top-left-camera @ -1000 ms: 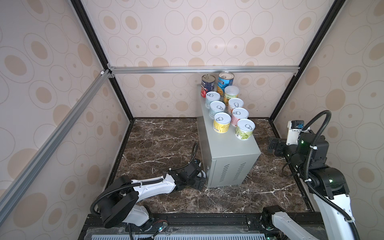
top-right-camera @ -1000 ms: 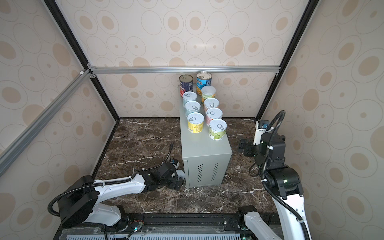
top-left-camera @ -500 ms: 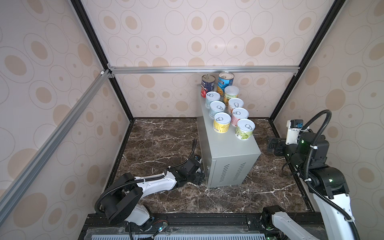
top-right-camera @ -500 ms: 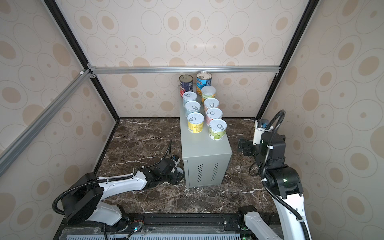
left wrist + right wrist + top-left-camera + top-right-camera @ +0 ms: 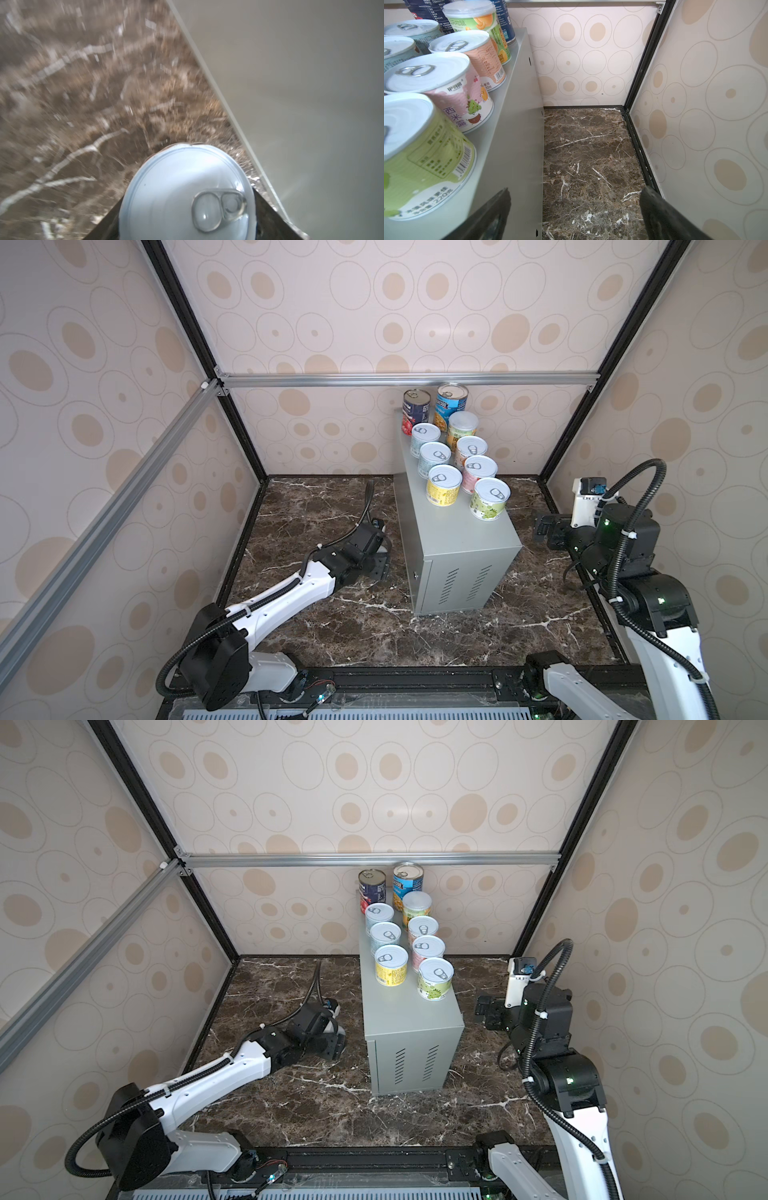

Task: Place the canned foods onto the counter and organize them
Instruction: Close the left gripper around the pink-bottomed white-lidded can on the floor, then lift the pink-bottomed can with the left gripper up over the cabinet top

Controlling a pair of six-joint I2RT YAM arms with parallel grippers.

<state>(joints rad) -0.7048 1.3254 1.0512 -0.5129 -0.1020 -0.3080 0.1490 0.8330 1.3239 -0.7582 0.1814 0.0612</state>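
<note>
I should raise my left gripper above the counter, then lower it onto the bare top before the yellow can and release, as that row has room.
Several canned foods stand in two rows on the grey counter (image 5: pixel 453 539) (image 5: pixel 409 1011), from the navy-red can (image 5: pixel 415 410) at the back to the yellow can (image 5: pixel 444 484) and green can (image 5: pixel 490 498) in front. My left gripper (image 5: pixel 376 556) (image 5: pixel 328 1038) is low over the marble floor, beside the counter's left wall. In the left wrist view it (image 5: pixel 187 224) is shut on a white-lidded pull-tab can (image 5: pixel 182 193). My right gripper (image 5: pixel 548 529) (image 5: pixel 575 207) stands open and empty, right of the counter at about the height of its top.
Dark marble floor (image 5: pixel 316 506) surrounds the counter inside patterned walls with black frame posts. The counter's front (image 5: pixel 465 580) carries vent slots. Bare counter top lies in front of the green can (image 5: pixel 421 158). A strip of floor (image 5: pixel 591 155) runs between counter and right wall.
My left gripper has shut on the can and moved from the counter's front left corner back along its left side. The right arm has not moved.
</note>
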